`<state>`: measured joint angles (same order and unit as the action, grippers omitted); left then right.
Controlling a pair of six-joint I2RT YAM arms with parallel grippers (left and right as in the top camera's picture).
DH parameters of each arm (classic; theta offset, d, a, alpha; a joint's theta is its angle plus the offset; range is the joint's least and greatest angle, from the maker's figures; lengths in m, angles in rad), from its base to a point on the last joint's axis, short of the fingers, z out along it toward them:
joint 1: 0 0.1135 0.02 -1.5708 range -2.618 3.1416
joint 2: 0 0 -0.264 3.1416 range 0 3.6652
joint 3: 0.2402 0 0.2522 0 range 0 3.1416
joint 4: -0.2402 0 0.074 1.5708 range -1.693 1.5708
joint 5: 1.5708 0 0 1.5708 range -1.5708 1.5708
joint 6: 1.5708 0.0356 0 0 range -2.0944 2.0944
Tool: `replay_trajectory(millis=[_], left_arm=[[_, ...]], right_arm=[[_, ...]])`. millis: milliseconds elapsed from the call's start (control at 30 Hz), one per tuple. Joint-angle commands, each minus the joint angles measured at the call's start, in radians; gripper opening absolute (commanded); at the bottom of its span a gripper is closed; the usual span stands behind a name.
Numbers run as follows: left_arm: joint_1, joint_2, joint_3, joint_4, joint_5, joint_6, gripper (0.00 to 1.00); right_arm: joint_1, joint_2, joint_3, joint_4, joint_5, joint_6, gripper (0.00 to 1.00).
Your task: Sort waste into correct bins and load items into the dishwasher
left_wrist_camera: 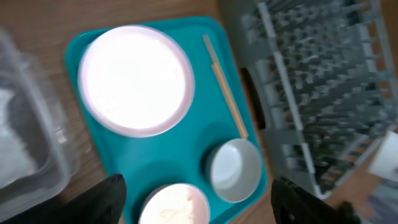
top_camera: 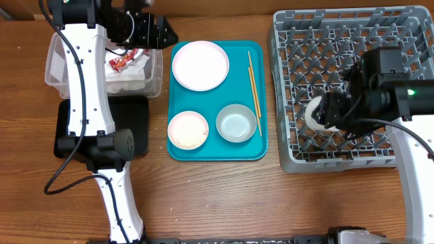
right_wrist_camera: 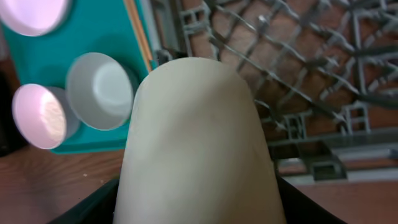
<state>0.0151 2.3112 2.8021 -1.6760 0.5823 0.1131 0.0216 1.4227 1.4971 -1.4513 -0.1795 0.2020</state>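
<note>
I should next draw back the cup in my right gripper, lower it at the rack's empty near corner by the teal tray, below and back, and release it.
My right gripper (top_camera: 324, 112) is shut on the small white cup (top_camera: 314, 112) and holds it over the front left part of the grey dish rack (top_camera: 339, 41). The cup fills the right wrist view (right_wrist_camera: 199, 137). My left gripper (top_camera: 161, 34) is open and empty, above the gap between the clear tub (top_camera: 57, 71) and the teal tray. The tub holds the red-and-white wrapper (top_camera: 124, 62) and white tissue (top_camera: 129, 83). On the teal tray lie the pink plate (top_camera: 200, 65), two chopsticks (top_camera: 254, 81), the pink bowl (top_camera: 188, 130) with rice grains and the whitish bowl (top_camera: 237, 123).
The teal serving tray (top_camera: 217, 95) lies mid-table between tub and rack. The black tray (top_camera: 139, 112) sits in front of the tub, partly under the left arm. The rack's upright pegs (right_wrist_camera: 298, 56) stand just beyond the cup.
</note>
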Motion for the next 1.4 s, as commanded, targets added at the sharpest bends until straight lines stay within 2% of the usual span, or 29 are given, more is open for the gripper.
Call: replay_trajectory(millis=[0,500,700,800,900,1167,1367], left_arm=[[-0.027,-0.006,0.007,-0.008,-0.160,-0.024,0.77],[-0.082,-0.006,0.006,-0.008,-0.256,-0.024,0.80],[-0.081,-0.006,0.006,-0.008,-0.256,-0.024,0.80],[-0.081,-0.006,0.006,-0.007,-0.257,-0.024,0.81],[-0.081,-0.006,0.006,-0.007,-0.257,-0.024,0.82],[-0.081,-0.006,0.006,-0.006,-0.257,-0.024,0.82],[-0.081,-0.006,0.006,-0.014,-0.256,-0.025,0.81]], right_arm=[[0.008,0.027,-0.014,-0.025,0.074,0.042,0.52],[0.088,0.222,-0.119,-0.009,0.066,0.086,0.57],[0.088,0.254,-0.142,0.032,0.067,0.086,0.80],[0.088,0.253,-0.134,0.064,0.067,0.087,0.82],[0.088,0.252,-0.085,0.069,0.063,0.100,0.82],[0.140,0.247,0.194,0.050,0.034,0.110,0.82],[0.251,0.259,0.225,0.135,0.014,0.153,0.84]])
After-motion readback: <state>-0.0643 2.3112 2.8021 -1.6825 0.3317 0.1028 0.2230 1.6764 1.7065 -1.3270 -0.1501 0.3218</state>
